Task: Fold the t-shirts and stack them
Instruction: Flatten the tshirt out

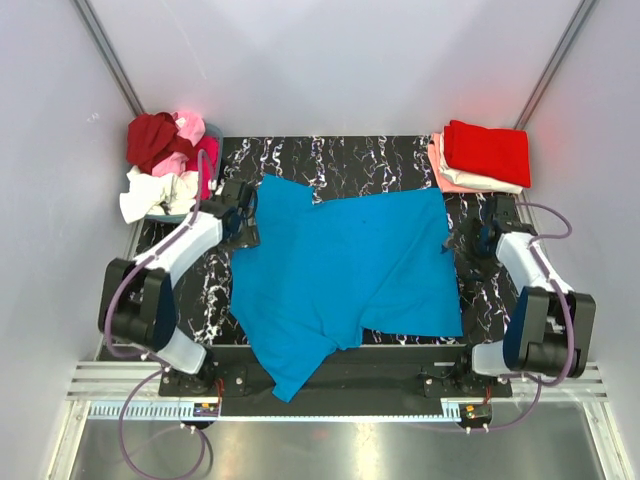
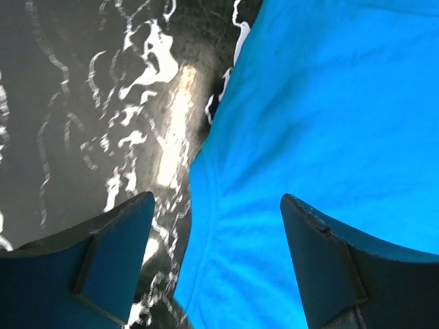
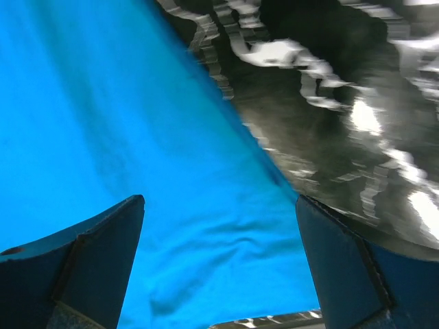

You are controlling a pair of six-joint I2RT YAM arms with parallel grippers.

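My left gripper should move back to close on that hanging corner's tip (image 1: 286,391), because one corner of the bright blue t-shirt (image 1: 340,270) hangs past the mat's near edge.
The bright blue t-shirt (image 1: 340,270) lies spread over the black marbled mat (image 1: 380,160), and one corner hangs past the near edge. My left gripper (image 1: 243,215) stands open at the shirt's left edge. In the left wrist view the hem of the blue shirt (image 2: 329,123) runs between the open fingers of the left gripper (image 2: 216,199). My right gripper (image 1: 470,240) is open at the shirt's right edge. The right wrist view has blue cloth (image 3: 123,123) under the wide-apart fingers of the right gripper (image 3: 219,199). Neither gripper holds cloth.
Folded t-shirts, red on pink and cream, form a stack (image 1: 487,155) at the back right corner. A heap of unfolded dark red, pink and white shirts (image 1: 168,165) fills a bin at the back left. White walls close in on both sides.
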